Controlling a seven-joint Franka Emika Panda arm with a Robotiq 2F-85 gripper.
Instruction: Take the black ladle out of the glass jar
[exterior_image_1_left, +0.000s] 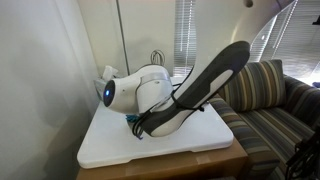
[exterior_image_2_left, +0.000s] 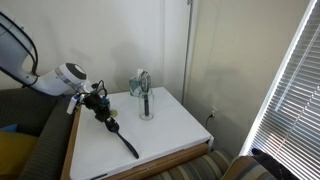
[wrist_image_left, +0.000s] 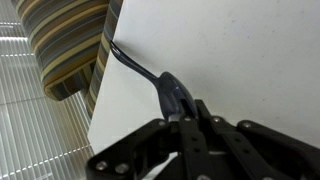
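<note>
The ladle is already clear of the jar (exterior_image_2_left: 147, 110) and low over the bare white tabletop, so next my gripper should open right where it is and release the ladle's wider end.
The black ladle (wrist_image_left: 150, 72) is out of the glass jar and lies low across the white table (wrist_image_left: 240, 50), reaching to its edge. My gripper (wrist_image_left: 185, 118) is shut on the ladle's wider end. In an exterior view the ladle (exterior_image_2_left: 122, 138) slants from my gripper (exterior_image_2_left: 103, 112) towards the table's front edge. The glass jar (exterior_image_2_left: 147, 110) stands upright further back on the table, apart from the gripper, with a metal whisk (exterior_image_2_left: 145, 84) in it. In an exterior view my arm hides the ladle and the jar; only the whisk's top (exterior_image_1_left: 156, 58) shows.
A striped sofa (exterior_image_1_left: 262, 92) stands next to the table and shows in the wrist view (wrist_image_left: 70, 40). A teal box (exterior_image_2_left: 137, 80) sits behind the jar near the wall. Window blinds (exterior_image_2_left: 290, 90) hang at the side.
</note>
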